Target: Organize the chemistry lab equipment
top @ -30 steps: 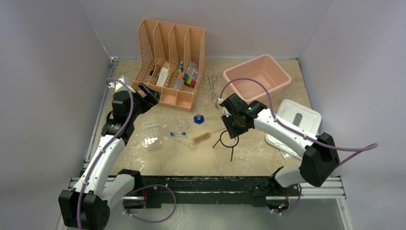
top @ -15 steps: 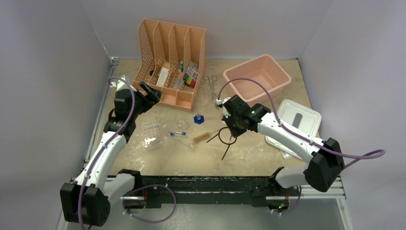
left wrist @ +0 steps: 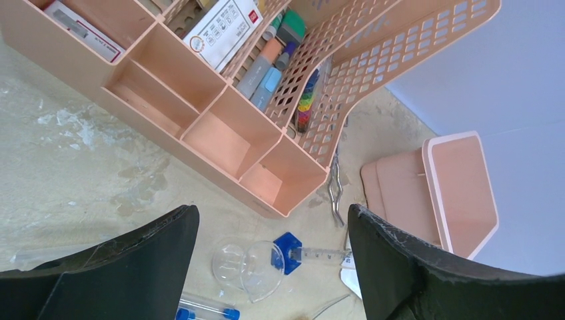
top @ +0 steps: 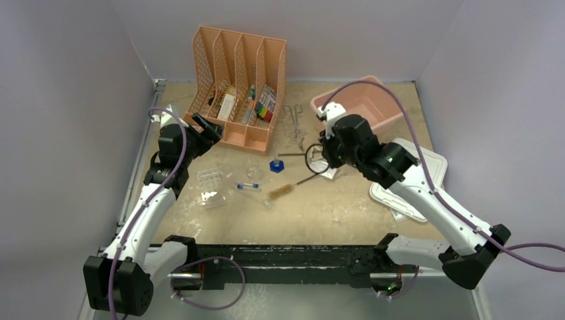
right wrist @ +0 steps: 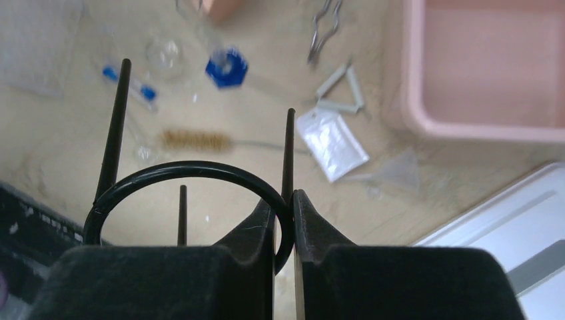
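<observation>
My right gripper carries the black wire ring [top: 312, 160] outward over the pink tub [top: 368, 101] next, then lowers it inside and releases it, since the tub is open and empty.
My right gripper [right wrist: 285, 200] is shut on the rim of the black wire ring [right wrist: 180, 170], whose thin legs point away from the camera. In the top view the ring [top: 312, 160] hangs above the table, just in front of the pink tub's left end. Below it lie the bristle brush [top: 283, 191], a blue-capped tube [top: 248, 187], the white tube rack [top: 210, 188], the metal tongs [top: 293, 120], the wire triangle [right wrist: 340, 90] and the clear funnel [right wrist: 400, 170]. My left gripper [left wrist: 273, 213] stands open and holds nothing, beside the organizer's front corner.
The peach file organizer [top: 236, 80] stands at the back left. At the back right sits the pink tub [top: 360, 100], with its white lid [top: 413, 173] in front of it. A blue-based cylinder [left wrist: 293, 252] and a clear dish [left wrist: 250, 267] lie mid-table. A small white packet [right wrist: 331, 142] lies by the triangle.
My right gripper closed on the black ring and lifted it off the table, mostly straight up. The left arm has stayed in place.
</observation>
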Controlling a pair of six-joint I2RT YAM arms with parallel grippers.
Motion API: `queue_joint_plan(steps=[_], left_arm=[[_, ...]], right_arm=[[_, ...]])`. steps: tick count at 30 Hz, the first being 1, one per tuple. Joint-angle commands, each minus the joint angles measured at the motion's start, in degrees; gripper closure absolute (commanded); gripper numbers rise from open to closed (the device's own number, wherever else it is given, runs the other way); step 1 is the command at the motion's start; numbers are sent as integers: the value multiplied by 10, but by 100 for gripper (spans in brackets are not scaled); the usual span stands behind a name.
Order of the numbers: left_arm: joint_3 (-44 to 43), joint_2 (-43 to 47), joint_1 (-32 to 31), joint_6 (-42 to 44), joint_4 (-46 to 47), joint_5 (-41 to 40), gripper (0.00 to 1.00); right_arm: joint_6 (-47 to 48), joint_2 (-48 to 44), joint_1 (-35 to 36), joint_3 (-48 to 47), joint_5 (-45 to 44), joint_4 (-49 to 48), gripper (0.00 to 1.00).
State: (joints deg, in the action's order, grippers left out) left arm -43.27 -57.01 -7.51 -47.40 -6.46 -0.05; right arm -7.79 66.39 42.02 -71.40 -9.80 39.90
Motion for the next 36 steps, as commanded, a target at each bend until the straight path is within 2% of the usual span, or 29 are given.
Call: queue_joint_plan(steps=[1,5,11,16,20,24,30,36], left_arm=[[-25,23,3,4,23,-24,19],[-32,26,3,12,18,-31,19],[-47,22,3,22,14,-39,19],[-56,15,3,31,16,-46,19],[-52,8,3,31,19,-56,19],[-44,-4,3,24,26,-51,19],[-63,-18,3,40,18,-56,19],[-64,-20,3,49,8,-60,19]], right_arm=[[39,16,-3,-94,-116,-109,100],[75,62,-51,-160,-170,-169,100],[75,116,-191,-218,-150,-207,100],[54,166,-281,-237,-150,-186,100],[-15,234,-369,-296,-55,-102,100],[-29,308,-390,-368,-12,-40,100],[-32,403,-403,-449,1,68,100],[-3,442,-404,-456,21,90,100]])
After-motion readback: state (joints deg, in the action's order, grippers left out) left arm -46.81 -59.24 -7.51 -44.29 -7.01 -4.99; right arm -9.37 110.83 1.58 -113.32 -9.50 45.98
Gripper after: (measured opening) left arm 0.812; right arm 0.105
